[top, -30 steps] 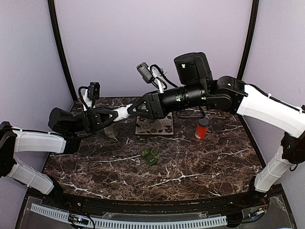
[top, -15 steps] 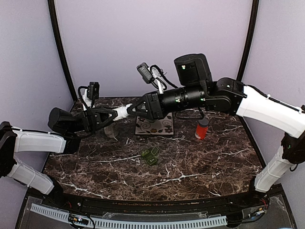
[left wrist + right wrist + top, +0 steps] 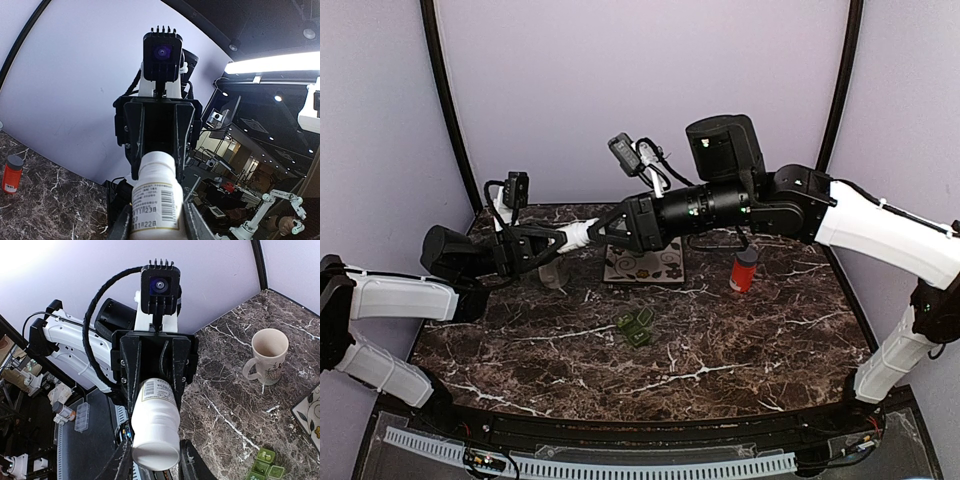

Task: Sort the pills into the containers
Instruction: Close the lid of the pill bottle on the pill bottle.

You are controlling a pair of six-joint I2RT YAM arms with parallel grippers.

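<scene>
The robot's right gripper will next twist the white cap [image 3: 589,232] [image 3: 156,449] around the bottle's long axis and then open to let it go, because the cap still needs to be screwed tight on the bottle.
A white pill bottle [image 3: 577,235] hangs level in the air over the back left of the table, held from both ends. My left gripper [image 3: 560,240] is shut on its labelled body [image 3: 155,200]. My right gripper [image 3: 596,231] is shut on its white cap end [image 3: 156,440]. In the left wrist view the right gripper's fingers [image 3: 134,135] flank the cap. The dark green pill box [image 3: 635,327] lies on the table's middle with lids open; it also shows in the right wrist view [image 3: 265,465]. I see no loose pills.
An orange bottle with a grey cap [image 3: 745,270] stands at the back right. A cream mug [image 3: 552,275] stands under the held bottle and shows in the right wrist view [image 3: 269,355]. A patterned square tile [image 3: 645,265] lies behind the pill box.
</scene>
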